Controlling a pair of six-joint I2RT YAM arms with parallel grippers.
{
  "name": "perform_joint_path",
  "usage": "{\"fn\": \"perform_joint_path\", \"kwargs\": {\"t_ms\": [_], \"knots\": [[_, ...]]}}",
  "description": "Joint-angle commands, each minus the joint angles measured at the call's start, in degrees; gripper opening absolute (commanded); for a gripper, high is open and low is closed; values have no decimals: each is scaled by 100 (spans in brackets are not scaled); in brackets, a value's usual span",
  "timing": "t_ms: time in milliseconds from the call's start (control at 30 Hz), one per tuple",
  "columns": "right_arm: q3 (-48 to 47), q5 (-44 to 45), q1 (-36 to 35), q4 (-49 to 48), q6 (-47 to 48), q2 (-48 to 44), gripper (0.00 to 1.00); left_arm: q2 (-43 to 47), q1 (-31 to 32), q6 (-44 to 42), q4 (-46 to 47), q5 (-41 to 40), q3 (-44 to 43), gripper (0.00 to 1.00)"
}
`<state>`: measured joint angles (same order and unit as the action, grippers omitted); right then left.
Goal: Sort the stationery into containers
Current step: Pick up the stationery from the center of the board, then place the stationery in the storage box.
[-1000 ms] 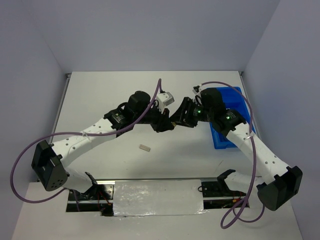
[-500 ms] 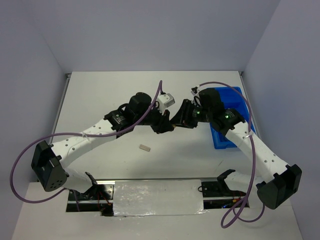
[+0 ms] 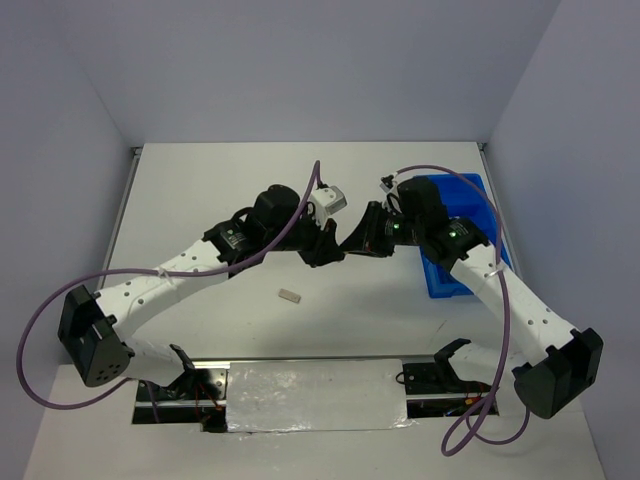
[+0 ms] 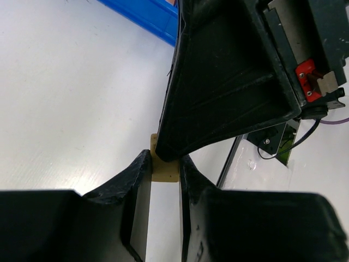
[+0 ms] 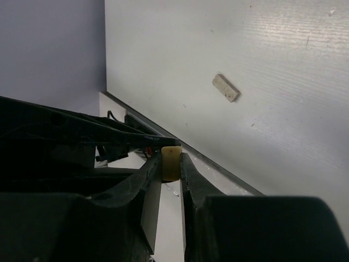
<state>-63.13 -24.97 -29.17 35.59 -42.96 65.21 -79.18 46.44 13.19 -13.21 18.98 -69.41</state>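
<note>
The blue tray's far end (image 3: 459, 195) lies right of my right gripper in the top view, and I should carry the eraser block outward over it and release it.
Above the middle of the table my two grippers meet tip to tip. One tan eraser block (image 4: 165, 168) is pinched between the fingers of my left gripper (image 4: 165, 164), and my right gripper (image 5: 170, 164) is shut on the same eraser block (image 5: 171, 161) from the opposite side. From above, the left gripper (image 3: 333, 250) and the right gripper (image 3: 350, 244) hide the block. A second tan eraser block (image 3: 289, 295) lies flat on the table nearer the front, also visible from the right wrist (image 5: 226, 88). The blue tray (image 3: 441, 281) sits at the right, partly under my right arm.
A corner of the blue tray (image 4: 143, 13) shows beyond the left fingers. The table's front edge with metal rail and cables (image 3: 318, 385) runs below. Purple cables loop off both arms.
The right gripper's jaws have closed onto the eraser block held by the left gripper. Both arms have stayed nearly in place.
</note>
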Motion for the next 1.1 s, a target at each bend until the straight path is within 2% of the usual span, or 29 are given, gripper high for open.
{"fn": "perform_joint_path", "kwargs": {"t_ms": [0,33,100,133,200,233,367,400,467,500,533,600,767,933,1067], "knots": [[169,-692,-133,-192,-291,-122,0,236,-38,-212,583,-351,-99,18],[292,-815,-133,-524,-388,-157,0,236,-38,-212,583,-378,-82,21],[389,-1044,-133,-790,-687,-184,0,227,-47,-185,557,-491,-90,39],[424,-1036,-124,-947,-740,-210,0,219,-38,-177,531,-544,-108,51],[381,-826,-107,-967,-723,-219,0,166,-38,-141,417,-606,-143,94],[259,-712,-37,-854,-653,-176,0,148,-38,-150,346,-598,-230,99],[-49,0,630,-352,-29,158,0,87,-56,-1,39,-1088,-336,99],[-120,358,875,-247,59,298,0,95,-64,60,-153,-1516,-406,99],[-155,607,1727,-298,165,422,0,87,-99,236,-496,-1870,-521,99],[-260,973,1974,-403,217,544,0,78,-108,454,-881,-2455,-643,99],[-374,1290,2385,-422,244,650,0,60,-134,604,-1120,-2730,-731,99],[-742,2123,2687,-631,427,1115,0,43,-354,1129,-1794,-3109,-889,99],[-1910,3164,3425,-694,561,2695,1,-45,-723,1906,-2799,-3076,-961,99],[-2422,3323,3751,-1054,728,3418,8,-72,-776,1995,-3442,-2970,-1040,99],[-3334,3113,3892,-801,833,4260,14,121,-820,1881,-3767,-3111,-1040,99]]}}
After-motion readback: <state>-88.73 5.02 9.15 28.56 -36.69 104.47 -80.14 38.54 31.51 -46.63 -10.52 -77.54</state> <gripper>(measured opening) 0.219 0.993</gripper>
